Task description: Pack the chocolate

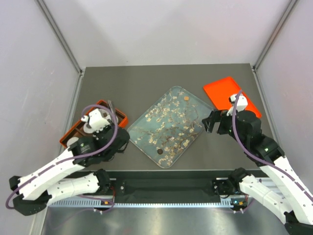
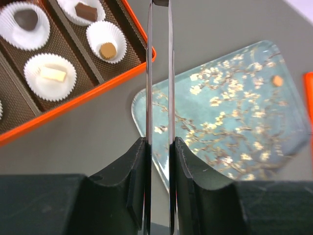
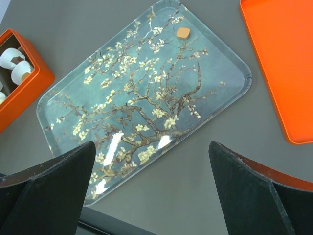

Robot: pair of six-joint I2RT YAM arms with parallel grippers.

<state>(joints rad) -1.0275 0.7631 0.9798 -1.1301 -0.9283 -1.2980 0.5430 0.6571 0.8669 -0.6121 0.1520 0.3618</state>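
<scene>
The tray's middle is clear, so next my left gripper needs to go to the right in the top view and down over that spot and release the tongs' dark piece.
Chocolate pieces sit in white paper cups inside the orange box [image 2: 98,93]: a dark one [image 2: 25,18], a brown bar [image 2: 85,11], a caramel cube [image 2: 107,50] and a cream piece [image 2: 53,74]. A square caramel chocolate [image 3: 183,33] lies near the far end of the blossom-patterned tray [image 3: 230,63]. A dark piece [image 1: 160,151] lies near the tray's near corner. My left gripper [image 2: 160,142] is shut on metal tongs [image 2: 149,73], whose blades run out past the box's edge. My right gripper [image 3: 151,145] hangs open over bare table by the tray's right side.
An orange lid [image 1: 225,93] lies flat at the back right, beside my right arm. The box [image 1: 122,116] stands at the left, partly hidden under my left wrist. The tray [image 1: 146,122] lies diagonally mid-table. Grey walls close in the table's sides and back.
</scene>
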